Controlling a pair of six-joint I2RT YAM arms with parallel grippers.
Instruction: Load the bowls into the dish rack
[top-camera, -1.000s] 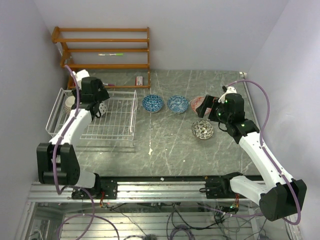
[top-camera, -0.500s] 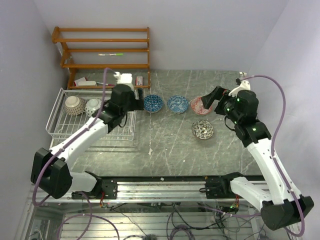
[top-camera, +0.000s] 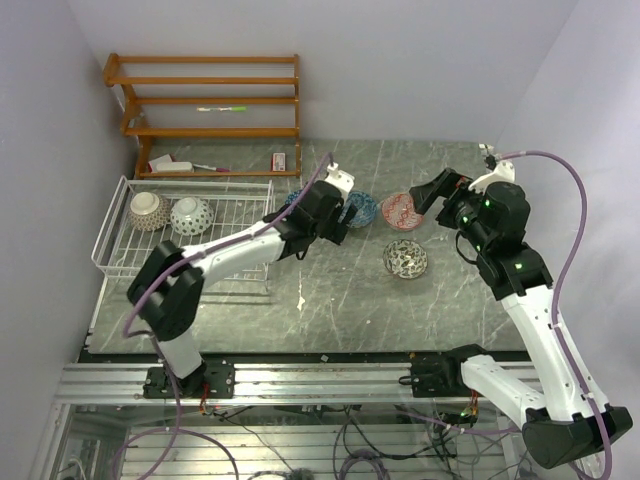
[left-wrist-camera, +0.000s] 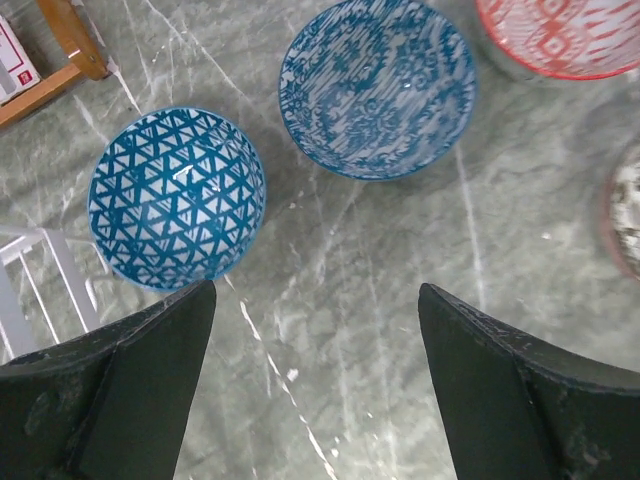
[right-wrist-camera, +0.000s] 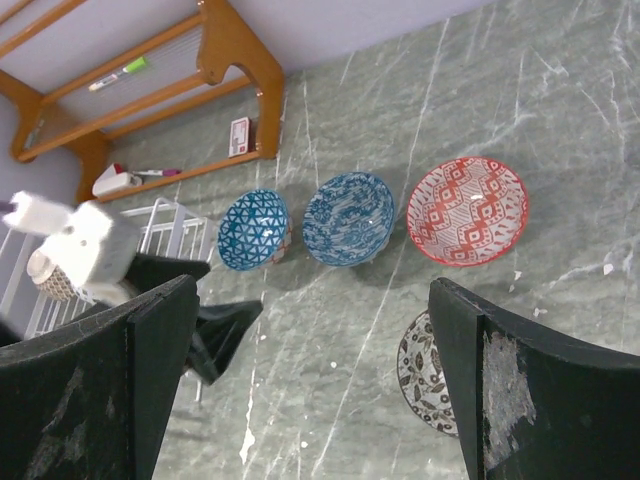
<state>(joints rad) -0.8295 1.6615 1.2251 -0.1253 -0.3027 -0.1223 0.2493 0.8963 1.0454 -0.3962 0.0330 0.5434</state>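
My left gripper lowers its open fingers astride the triangle bowl's near rim (left-wrist-camera: 250, 243) next, since that rim lies below it and to its left in the wrist view.
Four bowls stand on the grey table. They are a blue triangle-patterned bowl (left-wrist-camera: 177, 197), a blue floral bowl (left-wrist-camera: 377, 87), a red-patterned bowl (right-wrist-camera: 467, 210) and, nearer, a black-and-white bowl (top-camera: 405, 259). My left gripper (left-wrist-camera: 315, 290) hangs open and empty above the table, just on the near side of the two blue bowls. It covers part of the triangle bowl in the top view. My right gripper (right-wrist-camera: 312, 285) is open and empty, held high beside the red bowl (top-camera: 400, 210). The white wire dish rack (top-camera: 235, 240) at the left holds a tan bowl (top-camera: 148, 210) and a pale patterned bowl (top-camera: 190, 215).
An orange-brown wooden shelf unit (top-camera: 205, 100) stands at the back left, with pens and a small white-and-red box (top-camera: 280, 161) on it. Walls close in on the left, right and back. A small white fleck (top-camera: 301, 300) lies on the table.
My left arm has swung from over the dish rack rightward to the blue bowls, its jaws staying open. My right arm has risen and drawn back a little from the red bowl.
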